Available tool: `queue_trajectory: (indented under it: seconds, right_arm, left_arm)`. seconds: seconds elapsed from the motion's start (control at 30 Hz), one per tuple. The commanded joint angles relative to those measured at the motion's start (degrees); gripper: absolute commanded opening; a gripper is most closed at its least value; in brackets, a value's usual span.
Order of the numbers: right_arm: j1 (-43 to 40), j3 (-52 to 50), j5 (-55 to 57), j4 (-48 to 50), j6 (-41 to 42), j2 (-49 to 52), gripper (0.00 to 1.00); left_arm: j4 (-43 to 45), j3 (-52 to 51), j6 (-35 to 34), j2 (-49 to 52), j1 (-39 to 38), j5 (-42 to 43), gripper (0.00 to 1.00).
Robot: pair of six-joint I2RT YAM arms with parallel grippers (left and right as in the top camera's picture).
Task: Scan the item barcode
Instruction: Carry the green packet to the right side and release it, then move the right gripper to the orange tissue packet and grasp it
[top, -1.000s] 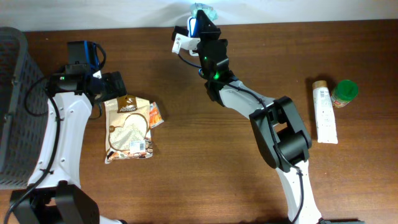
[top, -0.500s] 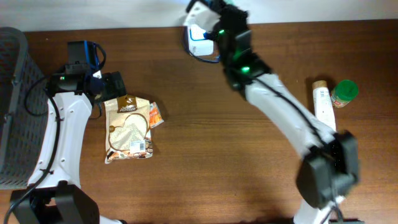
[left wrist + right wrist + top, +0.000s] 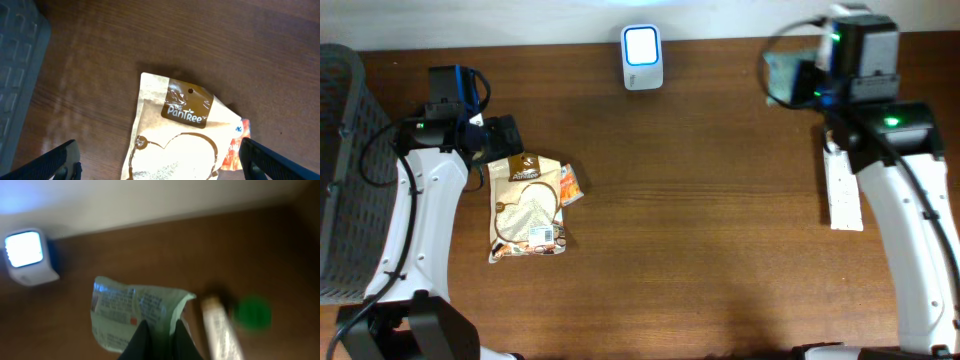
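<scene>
I will pull my right gripper back from the wall next. Then I will lower the pale green packet beside the white tube, where the table is empty.
My right gripper (image 3: 161, 330) is shut on a pale green printed packet (image 3: 130, 312), gripping its lower edge. In the overhead view the packet (image 3: 782, 78) hangs at the back right of the table, well right of the white barcode scanner (image 3: 642, 58) with its lit screen. The scanner (image 3: 27, 255) also shows at the left of the right wrist view. My left gripper (image 3: 160, 165) stands open well above a tan PanTree bag (image 3: 175, 135), touching nothing.
A grey basket (image 3: 340, 170) stands at the left edge. A small orange sachet (image 3: 570, 185) lies against the PanTree bag (image 3: 527, 205). A white tube (image 3: 842, 185) lies under the right arm, and a green-capped jar (image 3: 252, 314) stands beside the tube (image 3: 222, 330).
The right arm has swung from in front of the scanner to the right side of the table, carrying the green packet. The left arm has stayed put.
</scene>
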Motion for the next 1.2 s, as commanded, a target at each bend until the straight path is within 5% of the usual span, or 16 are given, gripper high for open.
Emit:
queue_trajectory:
  seconds: [0.0,0.23,0.6,0.67,0.73,0.97,1.17]
  right_arm:
    - [-4.02,-2.01,-2.89,-4.17,18.64,0.79,0.04]
    - [-10.36,-12.17,-2.69,-4.24,18.93,2.62,0.04]
    - [-13.64,-30.36,-2.03,11.02,20.17,2.86,0.05]
    - [-13.64,-31.34,-2.01,12.24,20.15,2.86,0.32]
    - [-13.64,-31.32,-1.79,12.66,20.13,2.84,0.44]
    - [-13.55,-28.65,-4.22,12.15,16.59,2.84,0.47]
    - [-13.22,-19.39,-21.88,6.23,6.03,2.84,0.5]
  left_arm:
    - [0.11,0.81,1.11,-0.22,0.09,-0.42,0.99]
    - [0.11,0.81,1.11,-0.22,0.09,-0.42,0.99]
    - [0.11,0.81,1.11,-0.22,0.09,-0.42,0.99]
    - [0.09,0.81,1.11,-0.22,0.09,-0.42,0.99]
    - [0.11,0.81,1.11,-0.22,0.09,-0.42,0.99]
    - [0.11,0.81,1.11,-0.22,0.09,-0.42,0.99]
    - [0.09,0.81,1.11,-0.22,0.09,-0.42,0.99]
